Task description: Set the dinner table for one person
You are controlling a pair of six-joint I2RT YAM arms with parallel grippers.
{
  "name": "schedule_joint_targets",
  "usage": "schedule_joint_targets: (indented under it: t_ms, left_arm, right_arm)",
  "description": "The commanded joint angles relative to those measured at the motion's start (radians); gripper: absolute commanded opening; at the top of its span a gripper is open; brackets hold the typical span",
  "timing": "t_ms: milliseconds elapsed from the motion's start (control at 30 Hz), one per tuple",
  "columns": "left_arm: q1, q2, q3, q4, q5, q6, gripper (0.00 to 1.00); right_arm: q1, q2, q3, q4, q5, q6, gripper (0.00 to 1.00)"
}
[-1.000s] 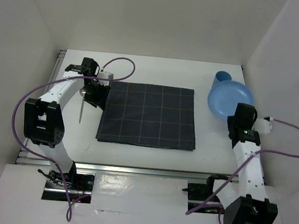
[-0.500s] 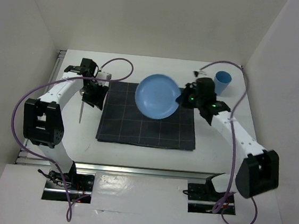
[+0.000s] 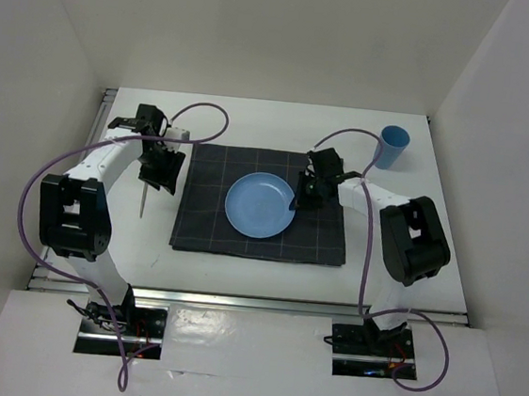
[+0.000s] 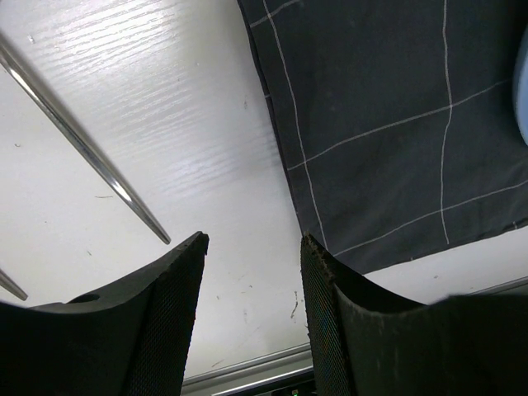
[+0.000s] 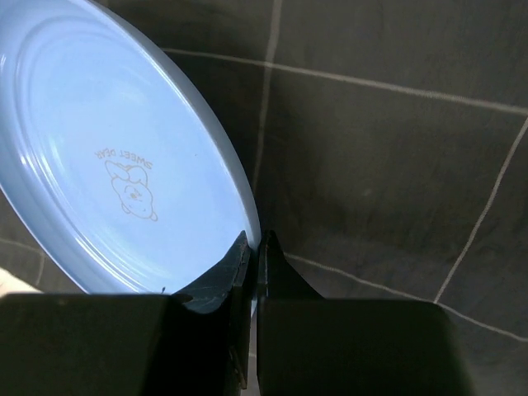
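The utensil's handle is below my left gripper and to its left in the top view, so the gripper will next move away from the mat (image 3: 317, 237) and down onto the handle.
A blue plate (image 3: 260, 207) lies on the dark grey checked mat (image 3: 317, 237) in the middle of the white dinner table (image 3: 445, 212). My right gripper (image 3: 297, 201) is shut on the plate's right rim; in the right wrist view its jaws pinch the rim of the plate (image 5: 107, 165) over the mat (image 5: 388, 165). My left gripper (image 3: 157, 182) is open and empty above the table at the mat's left edge (image 4: 396, 124). A thin metal utensil (image 3: 143, 193) lies on the table left of the mat, also in the left wrist view (image 4: 82, 148).
A blue cup (image 3: 392, 146) stands at the back right of the table. A metal rail (image 3: 235, 299) runs along the near edge and another rail (image 3: 103, 115) along the left edge. White walls enclose the table on three sides.
My right gripper carried the blue plate from the back right, over the mat, and lowered it onto the mat's middle. The left arm has barely moved.
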Motion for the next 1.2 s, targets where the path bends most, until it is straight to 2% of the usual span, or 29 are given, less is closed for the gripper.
schedule_joint_targets:
  t_ms: [0, 167, 233, 267, 333, 400, 467, 567, 700, 800, 933, 1167]
  left_arm:
    - [0.003, -0.007, -0.011, 0.009, -0.002, -0.010, 0.57]
    - [0.003, -0.016, -0.011, 0.018, -0.017, -0.010, 0.57]
    - [0.003, -0.016, -0.021, 0.028, -0.031, -0.010, 0.57]
    - [0.003, -0.016, -0.021, 0.029, -0.031, -0.010, 0.57]
    - [0.003, -0.004, -0.021, 0.029, -0.031, -0.010, 0.57]
    - [0.003, 0.008, -0.021, 0.029, -0.071, -0.001, 0.57]
    - [0.003, 0.031, -0.001, 0.047, -0.103, 0.013, 0.59]
    - [0.003, 0.099, 0.031, 0.067, -0.230, 0.036, 0.60]
    - [0.014, 0.208, 0.088, 0.087, -0.324, 0.036, 0.60]
    - [0.034, 0.280, 0.145, 0.107, -0.336, 0.036, 0.61]
    - [0.069, 0.340, 0.239, 0.082, -0.307, -0.008, 0.61]
    - [0.118, 0.366, 0.216, 0.094, -0.263, 0.001, 0.61]
  right_arm:
    - [0.002, 0.017, 0.066, 0.022, -0.007, 0.055, 0.00]
    - [0.002, 0.031, 0.040, 0.013, 0.014, 0.069, 0.00]
    - [0.002, 0.031, 0.031, 0.022, 0.013, 0.069, 0.32]
    - [0.002, 0.040, 0.031, 0.022, 0.012, 0.069, 0.50]
    - [0.002, 0.040, 0.043, 0.005, 0.015, 0.069, 0.66]
    - [0.002, 0.040, 0.052, -0.024, 0.037, 0.069, 0.75]
    - [0.002, 0.025, 0.066, -0.045, 0.072, 0.069, 0.77]
    - [0.002, -0.036, 0.106, -0.093, 0.126, 0.059, 0.83]
    - [0.012, -0.116, 0.102, -0.084, 0.147, 0.059, 0.83]
    - [0.012, -0.185, 0.053, -0.047, 0.161, 0.069, 0.83]
    - [0.035, -0.221, 0.052, -0.079, 0.199, 0.069, 0.83]
    - [0.035, -0.279, 0.040, -0.101, 0.220, 0.059, 0.83]
